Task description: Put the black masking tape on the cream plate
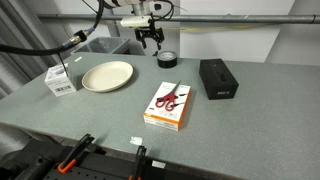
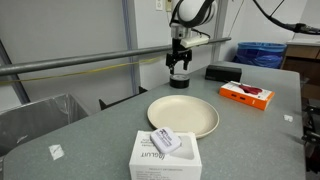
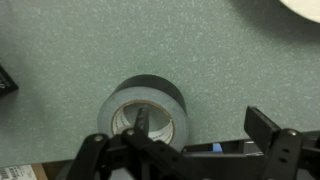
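Note:
My gripper is to go down now, to the black masking tape's plate side, and one finger should go into the tape's core.
The black masking tape lies flat on the grey table, a small black ring with a lighter core; it also shows in an exterior view and in the wrist view. My gripper hovers just above it, open and empty. In the wrist view the gripper has one finger over the tape's core and the other out to the side over bare table. The cream plate sits empty; its rim shows in the wrist view's corner.
A black rectangular box stands beside the tape. A box with scissors on top lies nearer the table's front. A white box sits next to the plate. A grey bin stands behind the plate.

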`<state>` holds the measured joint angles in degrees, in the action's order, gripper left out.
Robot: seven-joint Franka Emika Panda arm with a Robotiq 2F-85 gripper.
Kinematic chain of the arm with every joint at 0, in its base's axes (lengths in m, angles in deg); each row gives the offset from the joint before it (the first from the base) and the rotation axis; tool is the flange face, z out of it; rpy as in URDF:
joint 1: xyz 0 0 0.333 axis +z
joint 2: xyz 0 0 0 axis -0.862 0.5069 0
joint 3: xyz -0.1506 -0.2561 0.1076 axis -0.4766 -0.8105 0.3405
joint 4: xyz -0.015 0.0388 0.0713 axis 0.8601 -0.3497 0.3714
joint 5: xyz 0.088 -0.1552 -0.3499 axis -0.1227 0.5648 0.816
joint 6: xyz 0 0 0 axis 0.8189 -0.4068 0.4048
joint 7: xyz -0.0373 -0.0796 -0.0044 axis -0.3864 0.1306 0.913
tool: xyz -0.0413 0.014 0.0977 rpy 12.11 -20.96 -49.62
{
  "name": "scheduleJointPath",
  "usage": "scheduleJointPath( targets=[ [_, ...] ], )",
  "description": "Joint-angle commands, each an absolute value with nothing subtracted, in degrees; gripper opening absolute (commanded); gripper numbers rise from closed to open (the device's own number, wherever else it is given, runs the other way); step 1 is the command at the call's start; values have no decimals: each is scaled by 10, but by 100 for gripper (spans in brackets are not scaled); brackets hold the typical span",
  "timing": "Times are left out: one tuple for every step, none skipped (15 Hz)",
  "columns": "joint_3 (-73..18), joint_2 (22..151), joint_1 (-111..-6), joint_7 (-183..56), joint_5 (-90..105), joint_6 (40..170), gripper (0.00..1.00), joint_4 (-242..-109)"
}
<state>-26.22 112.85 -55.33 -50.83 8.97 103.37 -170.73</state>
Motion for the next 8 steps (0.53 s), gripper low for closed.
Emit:
scheduleJointPath(
  targets=[
    [-286, 1234, -534, -482, 94, 979, 100, -1569],
    [-289, 1252, -533, -481, 93, 972, 100, -1547],
    [-290, 1268, -534, -482, 91, 965, 100, -1525],
    [-291, 1280, -535, -482, 90, 960, 100, -1507],
    [-292, 1291, -538, -483, 88, 955, 100, -1489],
    [-293, 1304, -540, -485, 88, 949, 100, -1470],
    [-295, 1314, -542, -485, 87, 943, 100, -1453],
    [-295, 1324, -544, -488, 86, 939, 100, -1438]
  ],
)
